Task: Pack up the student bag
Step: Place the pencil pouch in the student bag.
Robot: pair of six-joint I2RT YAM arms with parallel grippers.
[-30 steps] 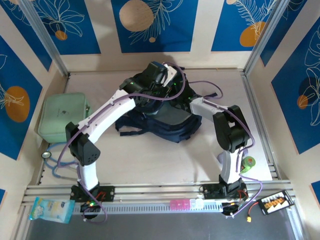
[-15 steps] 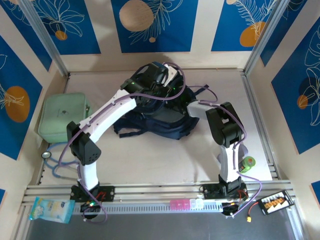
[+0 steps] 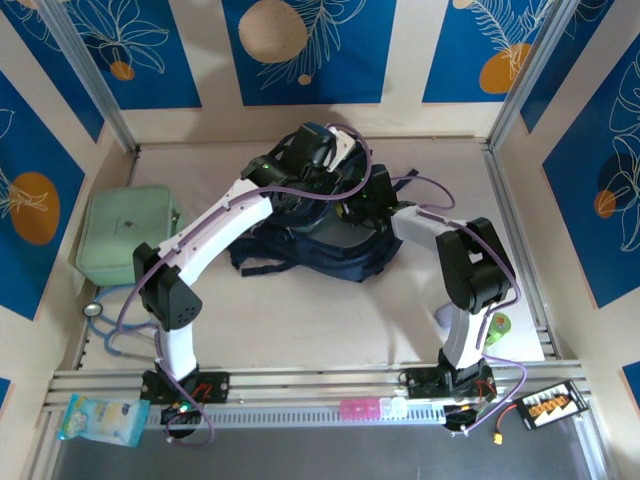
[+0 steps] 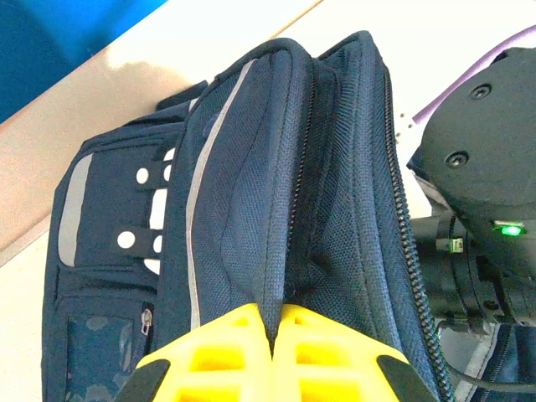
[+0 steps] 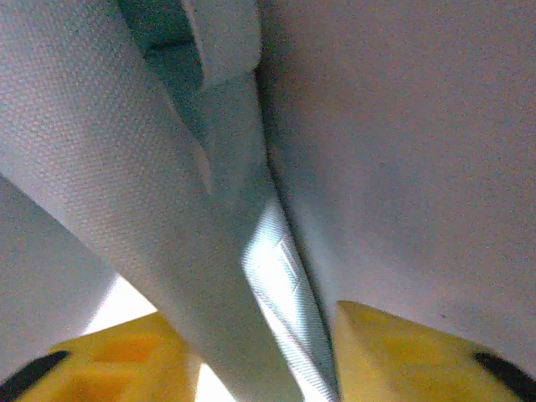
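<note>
The pinched fold of the bag in my left gripper will go back down toward the bag's opening (image 3: 340, 233) next, and then I will let go of it there.
The student bag (image 3: 320, 245), a navy backpack, lies in the middle of the table with its top toward the back wall. My left gripper (image 3: 330, 182) is shut on a raised fold of the bag's upper edge. In the left wrist view its yellow fingers (image 4: 226, 352) pinch the navy fabric beside the open zip of the student bag (image 4: 243, 193). My right gripper (image 3: 362, 205) reaches into the bag's opening from the right. Its yellow fingers (image 5: 402, 356) stand apart, with pale lining and a webbing strip (image 5: 280, 276) between them and light showing beside one finger.
A mint-green zip case (image 3: 125, 235) lies at the left wall, with a blue-grey cord (image 3: 100, 315) in front of it. A green roll (image 3: 497, 325) sits by the right arm's base. A packet (image 3: 100, 420) and a pink box (image 3: 360, 408) lie on the front rail.
The right arm has swung its elbow out to the right and drawn its gripper back toward the right, and its jaws have parted. The left gripper has kept its hold.
</note>
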